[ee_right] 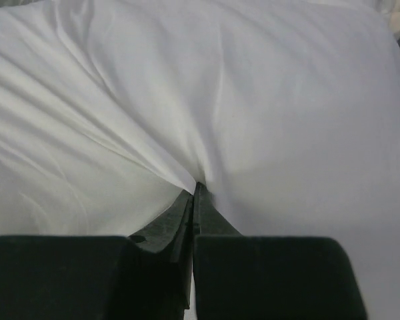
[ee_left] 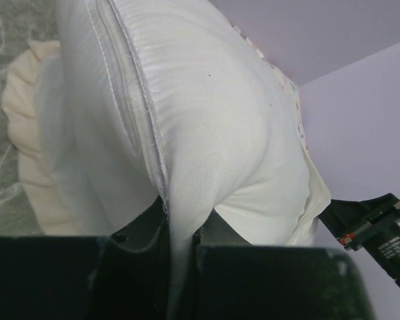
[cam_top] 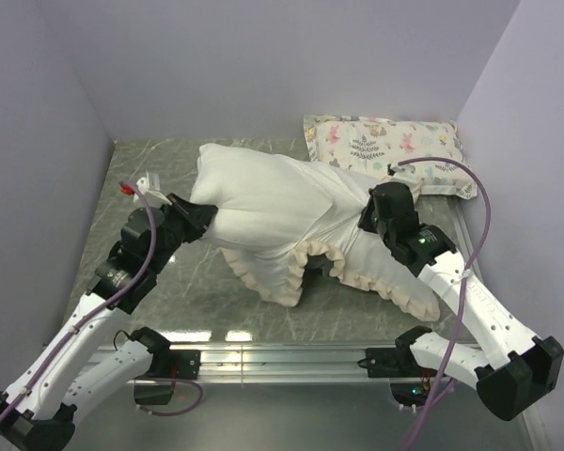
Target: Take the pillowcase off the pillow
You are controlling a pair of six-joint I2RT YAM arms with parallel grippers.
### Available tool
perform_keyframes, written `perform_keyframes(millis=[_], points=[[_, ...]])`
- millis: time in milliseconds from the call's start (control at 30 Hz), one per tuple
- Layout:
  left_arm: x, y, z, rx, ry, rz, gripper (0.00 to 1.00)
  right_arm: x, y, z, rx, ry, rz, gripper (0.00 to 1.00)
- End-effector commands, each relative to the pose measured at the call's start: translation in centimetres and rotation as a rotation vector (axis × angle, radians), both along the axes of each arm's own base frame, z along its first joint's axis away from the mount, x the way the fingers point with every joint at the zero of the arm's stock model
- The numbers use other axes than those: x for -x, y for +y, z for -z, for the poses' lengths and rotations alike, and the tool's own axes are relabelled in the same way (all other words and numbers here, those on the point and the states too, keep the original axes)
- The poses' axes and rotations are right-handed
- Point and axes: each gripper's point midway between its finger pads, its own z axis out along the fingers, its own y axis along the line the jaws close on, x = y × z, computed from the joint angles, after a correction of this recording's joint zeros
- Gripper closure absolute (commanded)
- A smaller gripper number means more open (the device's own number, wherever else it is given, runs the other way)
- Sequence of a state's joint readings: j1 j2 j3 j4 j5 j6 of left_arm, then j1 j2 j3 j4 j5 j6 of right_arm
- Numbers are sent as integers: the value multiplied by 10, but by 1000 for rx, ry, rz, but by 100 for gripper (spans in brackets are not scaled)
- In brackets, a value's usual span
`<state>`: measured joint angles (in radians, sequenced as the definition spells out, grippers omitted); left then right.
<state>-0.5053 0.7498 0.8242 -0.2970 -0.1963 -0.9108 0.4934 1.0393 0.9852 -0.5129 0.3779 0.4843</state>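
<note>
I should move my left gripper back and down, nearer my base, to release the seamed fold on the bare marble tabletop below.
The pillowcase lies across the middle of the table with its white side out, bulging full, and its cream ruffle spills along the near edge. I cannot tell the pillow apart from this white cloth. My left gripper is shut on a bunched fold at the bundle's left end. In the left wrist view the fold runs down between the jaws, below a stitched seam. My right gripper presses into the right end. Its jaws are shut tight on a thin pucker of white cloth.
A small animal-print pillow lies at the back right against the wall. A small red and white part is fixed to the left arm. Lilac walls enclose three sides of the marbled table. A metal rail runs along the near edge.
</note>
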Motion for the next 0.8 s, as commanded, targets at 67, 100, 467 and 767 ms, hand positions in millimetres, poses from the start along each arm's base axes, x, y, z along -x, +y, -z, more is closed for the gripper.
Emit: perform_keyframes(millis=[67,100,467,767], points=[[11,87,-116,31,-263,-340,99,-8,-73,16,19,23,203,100],[14,91,-121,34,-275,-352,99,-8,-75,16,10,20,206,100],[3,25,-96,-59,-224,8,100,15,24,-37,-146,-133,-236,65],[24,22,5,-21,-45,43,99,15,60,-85,-94,-206,-351,24]])
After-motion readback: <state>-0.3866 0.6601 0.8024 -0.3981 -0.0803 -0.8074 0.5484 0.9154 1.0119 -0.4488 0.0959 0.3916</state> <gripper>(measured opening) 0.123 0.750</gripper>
